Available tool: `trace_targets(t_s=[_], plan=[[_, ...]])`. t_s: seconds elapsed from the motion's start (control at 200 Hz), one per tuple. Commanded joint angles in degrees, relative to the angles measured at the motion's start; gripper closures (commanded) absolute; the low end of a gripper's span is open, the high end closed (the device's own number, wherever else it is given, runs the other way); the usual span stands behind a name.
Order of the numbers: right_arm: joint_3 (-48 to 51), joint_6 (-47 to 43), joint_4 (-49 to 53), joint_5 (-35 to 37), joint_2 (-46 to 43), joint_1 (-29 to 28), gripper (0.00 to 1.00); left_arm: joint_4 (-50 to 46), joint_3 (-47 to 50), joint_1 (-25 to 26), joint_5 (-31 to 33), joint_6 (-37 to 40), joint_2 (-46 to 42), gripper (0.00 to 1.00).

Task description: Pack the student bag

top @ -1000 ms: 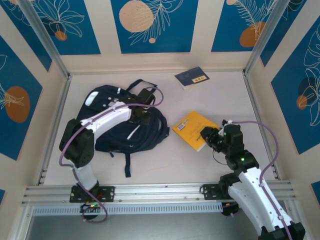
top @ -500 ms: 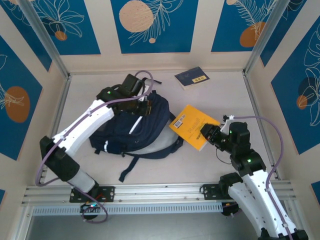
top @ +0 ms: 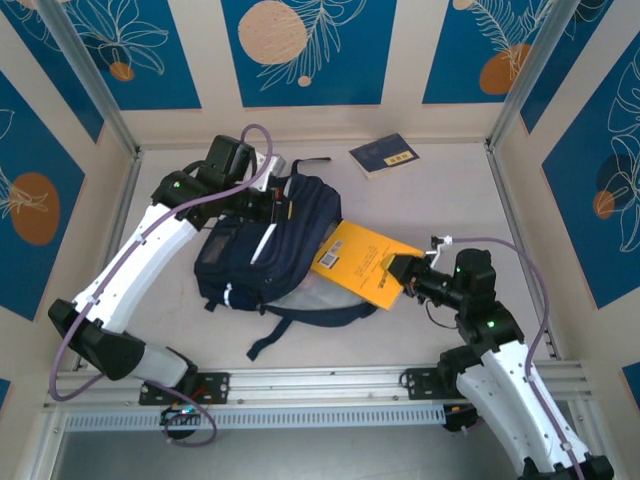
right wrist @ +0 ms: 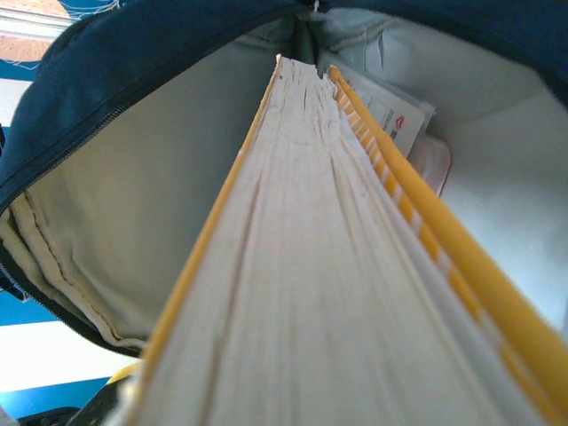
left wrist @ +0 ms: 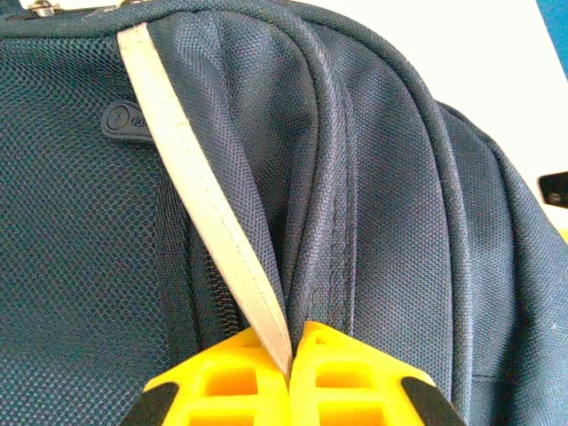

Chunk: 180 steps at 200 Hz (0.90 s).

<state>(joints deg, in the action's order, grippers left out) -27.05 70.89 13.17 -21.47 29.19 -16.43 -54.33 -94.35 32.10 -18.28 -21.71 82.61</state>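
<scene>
My right gripper needs to push deep inside the opening of the bag next, toward my left gripper, and let go of the yellow book [top: 358, 262], because most of it is still outside.
The student bag [top: 290, 235], dark navy with white stripes, lies at centre left with its mouth turned to the right. My left gripper [top: 281, 205] is at the bag's top edge. In the left wrist view the gripper [left wrist: 290, 351] is shut on the bag [left wrist: 373, 222], pinching a fold of fabric with a white stripe [left wrist: 200, 204]. My right gripper [top: 405, 272] is shut on a yellow book [top: 358, 262] whose left end sits in the bag's mouth. In the right wrist view the book's page edge [right wrist: 311, 248] points into the pale-lined inside of the bag [right wrist: 133, 204].
A dark blue book [top: 384, 154] lies at the back of the table. A white packet [right wrist: 390, 111] is inside the bag beside the yellow book. The bag's straps [top: 300, 318] trail toward the metal rail [top: 320, 385] at the near edge.
My left arm has swung back and up, lifting the bag by its top edge and opening its mouth toward the book. My right gripper has carried the yellow book left into the opening.
</scene>
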Motion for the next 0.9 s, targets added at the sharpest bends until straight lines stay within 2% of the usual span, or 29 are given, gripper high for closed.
trace_targets(t_s=[0.0,0.265,0.565,0.895], plan=[[0.1,5.5,-14.0,-3.2,1.7,-2.3,1.0,5.5,-4.6,-0.8,-7.2,0.1,-2.0,1.0],[-3.5,6.4,-22.7,3.8,13.1,-11.4,1.0,5.2,-5.1,-1.3,-10.2,0.2,-2.7,1.0],[-8.7,7.1,-29.0,13.7,29.0,-18.9,1.0,4.5,-6.9,-2.2,-14.0,1.3,-4.0,1.0],[-18.2,9.0,-18.0,31.1,42.6,-25.8,1.0,4.6,-7.6,-5.0,-20.5,2.1,-4.7,1.0]])
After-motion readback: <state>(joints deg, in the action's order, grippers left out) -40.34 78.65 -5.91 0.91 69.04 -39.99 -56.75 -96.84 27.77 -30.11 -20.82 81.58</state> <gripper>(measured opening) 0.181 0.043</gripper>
